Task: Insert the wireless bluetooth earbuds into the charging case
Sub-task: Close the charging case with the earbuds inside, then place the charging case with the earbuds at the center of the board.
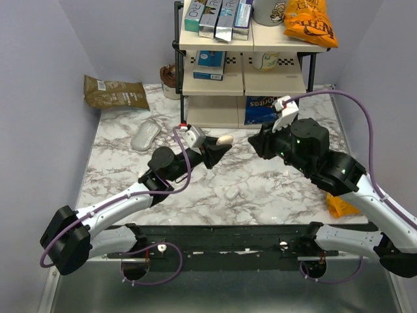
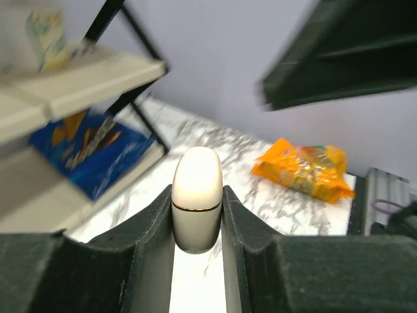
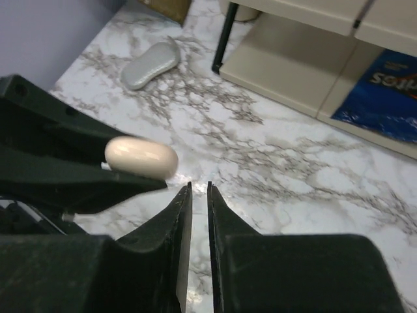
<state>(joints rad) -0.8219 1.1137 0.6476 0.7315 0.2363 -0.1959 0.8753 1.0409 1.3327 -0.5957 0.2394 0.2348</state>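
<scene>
My left gripper lowers and tilts its fingers down toward the marble before the shelf rack next, since that patch is clear for the closed charging case.
The charging case (image 1: 225,139) is a smooth white oval with a thin gold seam, its lid closed. My left gripper (image 1: 220,146) is shut on it and holds it above the marble table, pointing right. In the left wrist view the case (image 2: 197,182) stands pinched between both fingers (image 2: 146,225). My right gripper (image 1: 255,145) hovers just right of it, jaws a narrow slit apart with nothing between them. In the right wrist view the case (image 3: 141,156) lies just left of my right gripper (image 3: 199,186). Small pale spots of reflected light show on the table below.
A grey rounded object (image 1: 145,136) lies at the back left. A shelf rack (image 1: 244,65) with boxes and snacks stands at the back. There is a blue packet (image 1: 259,111) on its bottom shelf, a brown bag (image 1: 114,92) at the far left, and an orange bag (image 1: 342,207) at the right edge.
</scene>
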